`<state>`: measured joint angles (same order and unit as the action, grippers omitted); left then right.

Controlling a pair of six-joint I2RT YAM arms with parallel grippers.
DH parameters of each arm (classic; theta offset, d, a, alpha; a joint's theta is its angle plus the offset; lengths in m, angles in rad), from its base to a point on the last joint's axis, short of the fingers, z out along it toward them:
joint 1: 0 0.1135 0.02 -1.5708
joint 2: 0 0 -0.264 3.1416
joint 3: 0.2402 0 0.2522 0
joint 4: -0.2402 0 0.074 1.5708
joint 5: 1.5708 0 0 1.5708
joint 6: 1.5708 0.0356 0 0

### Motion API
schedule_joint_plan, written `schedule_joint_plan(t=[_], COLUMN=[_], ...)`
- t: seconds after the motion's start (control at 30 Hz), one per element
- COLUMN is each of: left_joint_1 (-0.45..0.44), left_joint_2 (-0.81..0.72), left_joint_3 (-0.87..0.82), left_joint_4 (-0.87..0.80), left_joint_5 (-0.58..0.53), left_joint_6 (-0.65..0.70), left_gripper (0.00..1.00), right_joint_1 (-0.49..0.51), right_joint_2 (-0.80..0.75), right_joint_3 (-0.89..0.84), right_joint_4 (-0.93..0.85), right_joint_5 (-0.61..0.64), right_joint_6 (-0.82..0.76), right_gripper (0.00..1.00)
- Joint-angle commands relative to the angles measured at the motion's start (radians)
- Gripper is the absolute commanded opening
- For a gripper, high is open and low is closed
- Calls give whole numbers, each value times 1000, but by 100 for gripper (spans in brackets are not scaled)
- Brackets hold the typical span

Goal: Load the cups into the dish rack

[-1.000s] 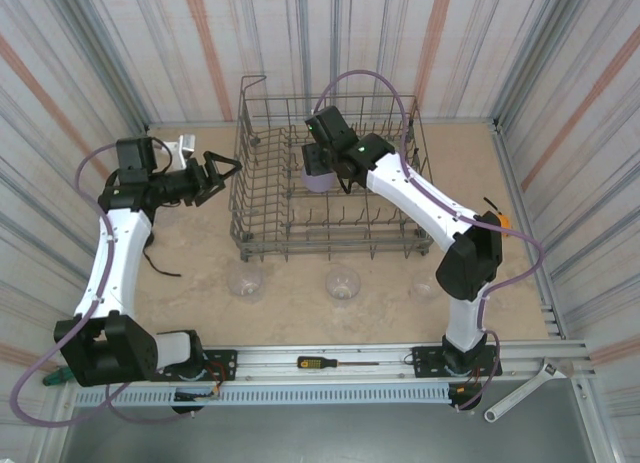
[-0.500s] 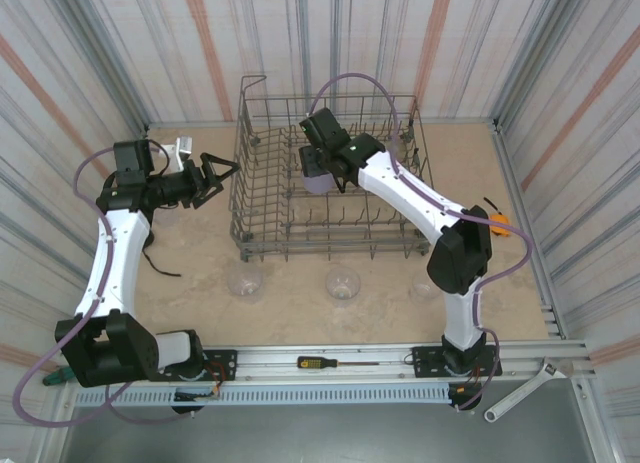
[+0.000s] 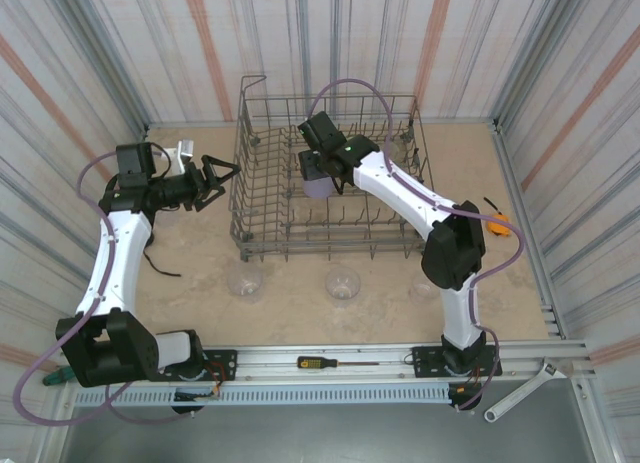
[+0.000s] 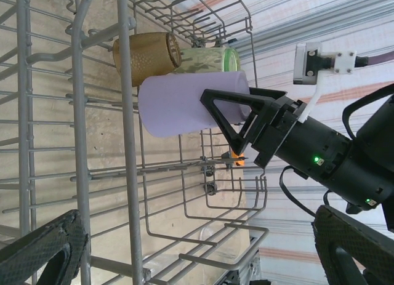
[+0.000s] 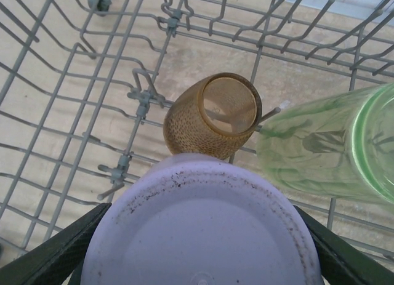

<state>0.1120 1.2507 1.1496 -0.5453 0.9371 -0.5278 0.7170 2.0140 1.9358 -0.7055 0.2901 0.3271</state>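
Observation:
The right gripper should next lower the lavender cup onto the dish rack's wires beside the amber-brown cup (image 5: 212,116), then open.
The grey wire dish rack (image 3: 330,245) stands mid-table. Inside its left part my right gripper (image 3: 322,173) is shut on a lavender cup (image 3: 317,183), held base toward the wrist camera (image 5: 200,229) between the black fingers (image 5: 52,257). Just beyond it an amber-brown cup (image 5: 212,116) and a pale green cup (image 5: 326,143) lie on the tines. My left gripper (image 3: 218,171) hangs open outside the rack's left wall, nothing between its fingers (image 4: 43,248); from there I see the lavender cup (image 4: 178,103), the amber (image 4: 144,54) and green (image 4: 209,58) cups. Three clear cups (image 3: 245,281) (image 3: 343,281) (image 3: 425,283) stand before the rack.
An orange object (image 3: 497,221) lies at the right of the table. A screwdriver (image 3: 320,363) and a wrench (image 3: 525,391) rest on the near rail. Striped walls close in the table on three sides.
The right arm has shifted slightly left inside the rack, carrying the lavender cup with it. The left gripper has barely moved.

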Motion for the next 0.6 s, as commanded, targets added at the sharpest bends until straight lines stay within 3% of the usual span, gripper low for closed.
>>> schedule_joint_plan(t=[0.0, 0.33, 0.57], left_joint_1=[5, 5, 5], left_joint_2=[-29, -28, -26], left_joint_3=[-3, -5, -14], left_joint_4=[16, 20, 28], left_joint_5=[30, 26, 23], left_joint_6=[-8, -14, -27], left_gripper=[99, 99, 99], right_joint_1=[-7, 4, 5], right_joint_2=[29, 80, 93], right_joint_3=[32, 46, 45], right_joint_4=[10, 11, 2], right_joint_5=[-14, -41, -42], right_joint_6=[-20, -5, 3], right_gripper=[59, 59, 65])
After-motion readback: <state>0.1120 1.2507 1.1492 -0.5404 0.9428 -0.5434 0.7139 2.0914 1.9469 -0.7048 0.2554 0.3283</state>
